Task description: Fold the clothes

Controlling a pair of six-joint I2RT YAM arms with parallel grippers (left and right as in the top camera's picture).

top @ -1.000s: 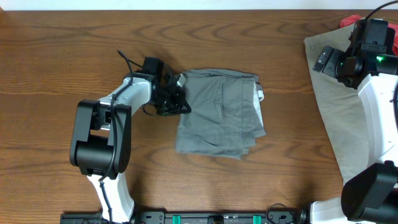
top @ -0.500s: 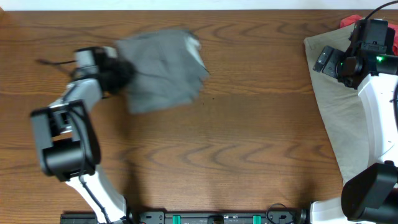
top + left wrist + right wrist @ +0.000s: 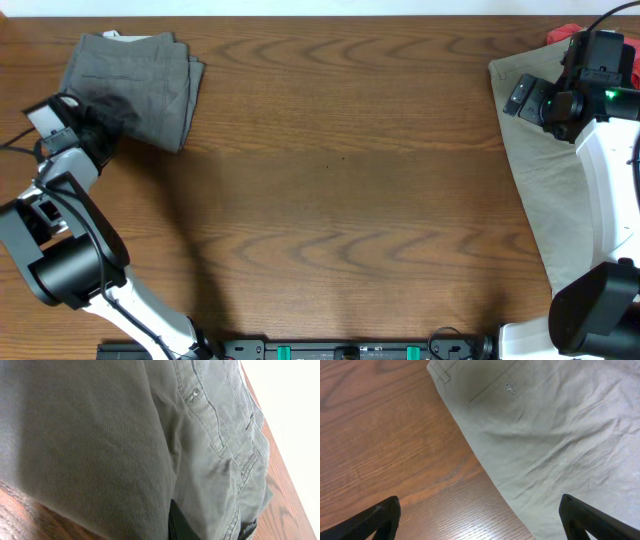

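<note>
I need to move my left gripper gently outward and to the right in the overhead view next, where the slanted trousers' near edge [image 3: 142,132] lies. That will straighten the trousers before I let go of them.
Folded grey trousers [image 3: 135,80] lie at the table's far left corner. My left gripper [image 3: 97,132] is shut on their near left edge. In the left wrist view the grey trousers [image 3: 125,435] fill the frame, with cloth pinched between my black fingers [image 3: 210,522]. Beige trousers [image 3: 545,180] lie spread flat along the right side. My right gripper [image 3: 524,97] hangs open and empty above their far left edge. In the right wrist view its fingers [image 3: 480,522] are wide apart over the beige trousers [image 3: 555,425] and bare wood.
A red garment [image 3: 562,34] lies at the far right corner, partly behind my right arm. The brown wooden table [image 3: 340,200] stretches between the two garments.
My left arm has swept the folded grey trousers from the middle of the table to the far left corner. The right arm has not moved.
</note>
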